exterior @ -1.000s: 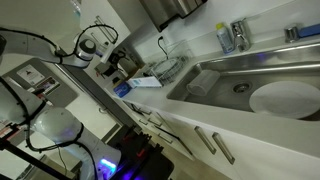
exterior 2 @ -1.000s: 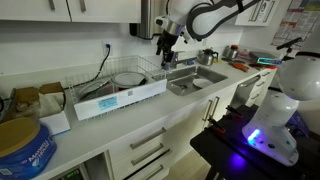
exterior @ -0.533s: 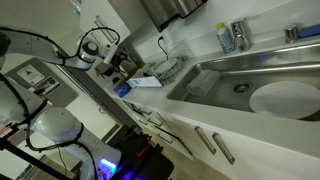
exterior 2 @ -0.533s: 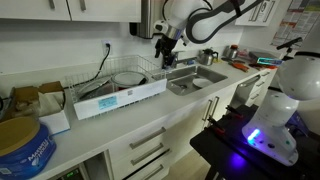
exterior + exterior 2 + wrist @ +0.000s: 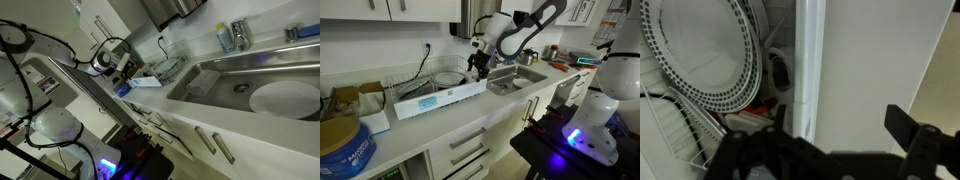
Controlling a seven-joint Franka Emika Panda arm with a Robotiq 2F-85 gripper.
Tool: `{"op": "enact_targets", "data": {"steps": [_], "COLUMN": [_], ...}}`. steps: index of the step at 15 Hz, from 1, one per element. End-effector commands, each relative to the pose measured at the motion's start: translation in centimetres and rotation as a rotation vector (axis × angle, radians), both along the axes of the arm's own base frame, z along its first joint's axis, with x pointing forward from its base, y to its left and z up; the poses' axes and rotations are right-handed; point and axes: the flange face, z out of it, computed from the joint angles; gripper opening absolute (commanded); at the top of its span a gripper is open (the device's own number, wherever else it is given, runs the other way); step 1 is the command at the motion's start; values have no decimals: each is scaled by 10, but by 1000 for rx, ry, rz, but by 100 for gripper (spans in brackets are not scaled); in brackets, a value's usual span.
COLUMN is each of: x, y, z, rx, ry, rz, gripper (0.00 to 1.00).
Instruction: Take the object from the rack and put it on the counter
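My open fingers hang over the tray's edge, so I need to move my gripper toward the plate and down onto the dark utensil beside it.
The white wire rack (image 5: 435,82) sits in a white tray on the white counter (image 5: 415,135), beside the steel sink (image 5: 516,79). It holds a round bowl or plate (image 5: 448,77). In the wrist view a white plate with a dotted rim (image 5: 710,55) stands among the rack wires (image 5: 670,130), with a small red thing (image 5: 758,110) below it. My gripper (image 5: 477,63) hangs just above the rack's sink-side end. Its dark fingers (image 5: 830,150) are spread over the tray edge and bare counter (image 5: 880,60), with nothing between them. The rack also shows in an exterior view (image 5: 166,69).
The sink (image 5: 250,75) holds a large white plate (image 5: 285,98). A faucet (image 5: 240,33) and a bottle (image 5: 226,38) stand behind it. Boxes and a blue tub (image 5: 342,148) sit at the counter's far end. White drawers with bar handles (image 5: 470,145) are below.
The arm has come down and shifted a little toward the rack, so the gripper is now lower and closer over the rack's end. The fingers stay open.
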Motion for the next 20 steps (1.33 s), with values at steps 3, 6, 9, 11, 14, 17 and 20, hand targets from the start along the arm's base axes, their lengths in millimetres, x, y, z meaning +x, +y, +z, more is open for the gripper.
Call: {"op": "enact_targets", "data": {"steps": [3,6,9,11,14,17,20], "x": [24,40,56,66,77,87,94], "y": [0,2,7,11,14,17,20], "z": [-18,-15,-15,-20,-30,-37,-44], "rx": [-12,-11,-11,-22,-32,-34,-36], "ry": [-65,-111,-122,-120,-106,-108,-108], "rz": [26,19,12,6,1,-4,-7], "gripper": [100,100,100,100,100,100,74]}}
